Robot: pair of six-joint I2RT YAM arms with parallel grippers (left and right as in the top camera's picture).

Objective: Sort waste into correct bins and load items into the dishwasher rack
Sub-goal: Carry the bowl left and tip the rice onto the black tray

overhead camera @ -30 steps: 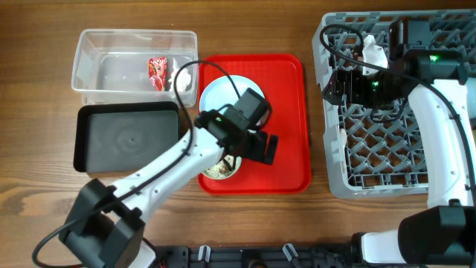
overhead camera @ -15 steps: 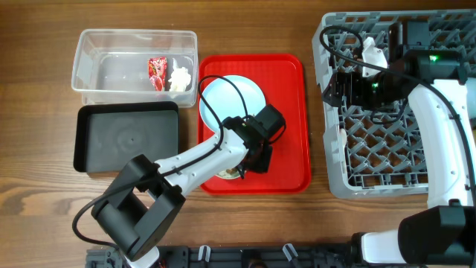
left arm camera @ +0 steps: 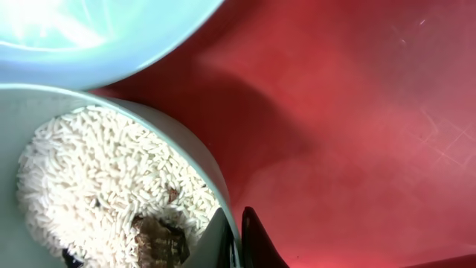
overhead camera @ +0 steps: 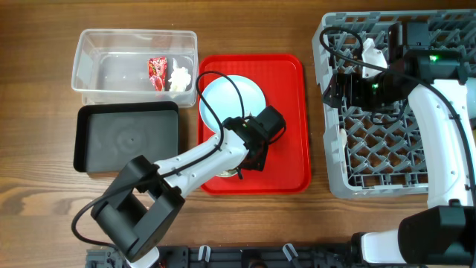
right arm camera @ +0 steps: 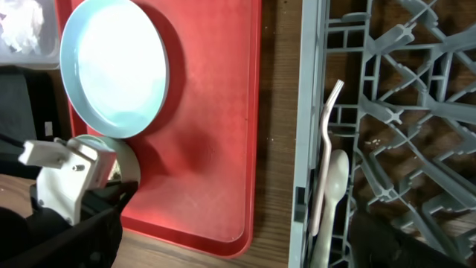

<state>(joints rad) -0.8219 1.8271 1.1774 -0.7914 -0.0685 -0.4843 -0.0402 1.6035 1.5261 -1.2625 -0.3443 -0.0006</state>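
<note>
My left gripper is going to lift the bowl (overhead camera: 222,173), tip it over the empty black tray and then leave it on the light blue plate (overhead camera: 232,97). The bowl still has scraps in it.
My left gripper (left arm camera: 236,223) is shut on the right rim of the pale green bowl (left arm camera: 190,152), one finger inside and one outside. The bowl holds whitish food scraps (left arm camera: 104,179) with brown bits and stands on the red tray (overhead camera: 286,112), just below the light blue plate (overhead camera: 232,97). From overhead, the left gripper (overhead camera: 249,160) sits at the bowl's (overhead camera: 222,173) right edge. My right gripper (right arm camera: 230,238) hangs open over the dishwasher rack's (overhead camera: 387,141) left edge. A white straw (right arm camera: 327,141) and spoon (right arm camera: 336,182) lie in the rack's edge slot.
The clear tub (overhead camera: 111,63) at the back left holds the red wrapper (overhead camera: 157,73) and the white tissue (overhead camera: 180,77). The black tray (overhead camera: 128,138) lies in front of it. Bare wood separates the red tray from the rack.
The left gripper has come down onto the bowl's rim and closed on it. The right arm has not moved.
</note>
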